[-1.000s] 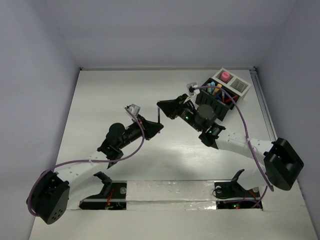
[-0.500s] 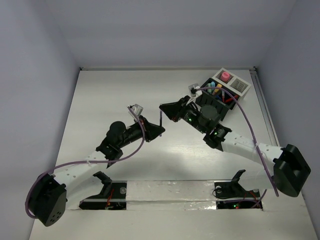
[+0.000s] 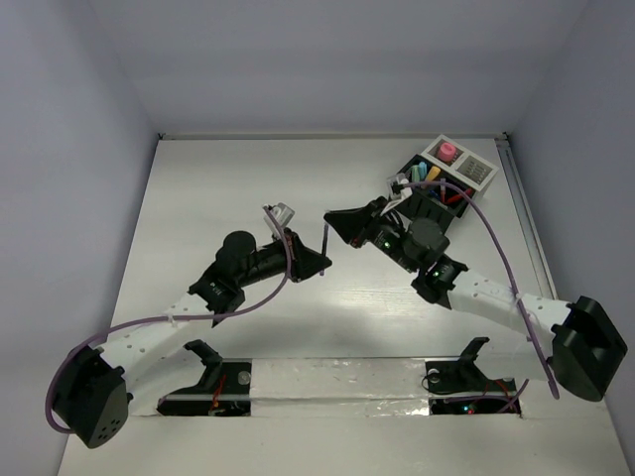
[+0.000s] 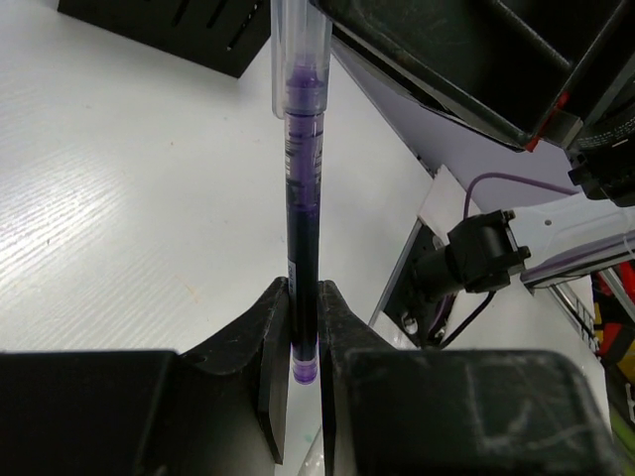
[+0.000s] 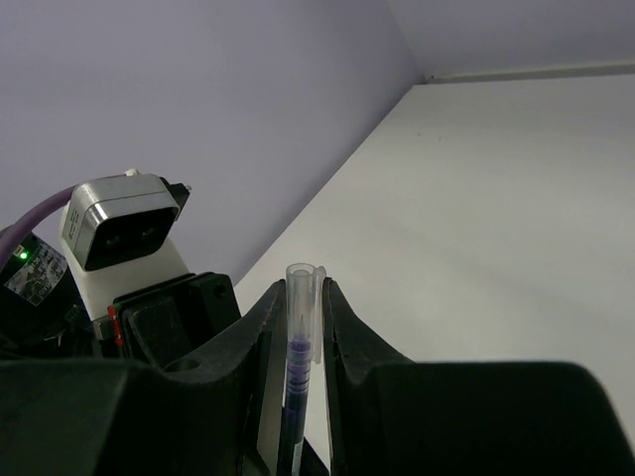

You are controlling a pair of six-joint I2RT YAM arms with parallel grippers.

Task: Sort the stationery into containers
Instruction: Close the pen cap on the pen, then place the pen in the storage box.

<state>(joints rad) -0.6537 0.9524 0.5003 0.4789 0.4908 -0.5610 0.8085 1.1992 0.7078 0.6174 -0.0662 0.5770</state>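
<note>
The robot's right gripper needs to swing over the organizer's black section [image 3: 452, 196] next, then go down to release the pen, as that section is to the gripper's right in the top view.
A dark blue pen [image 3: 324, 243] with a clear cap stands upright between my two grippers over the middle of the table. My left gripper [image 3: 321, 266] is shut on its lower end; in the left wrist view the pen [image 4: 301, 198] rises from the pinched fingertips [image 4: 303, 297]. My right gripper [image 3: 331, 219] is closed around the capped top end; in the right wrist view both fingers press the cap [image 5: 303, 297]. The black organizer [image 3: 429, 203] with its white section [image 3: 478, 171] stands at the far right, holding markers [image 3: 425, 174], a red pen [image 3: 454, 194] and a pink-capped bottle [image 3: 447, 151].
The organizer's black corner shows in the left wrist view [image 4: 169, 25]. The right arm's purple cable [image 3: 491, 248] arcs over the table beside the organizer. Grey walls enclose the table at left, back and right. Taped base plates [image 3: 337, 382] lie along the near edge.
Both grippers have shifted to the right and slightly nearer, carrying the upright pen between them. The right gripper's fingers have stayed around the pen's capped top.
</note>
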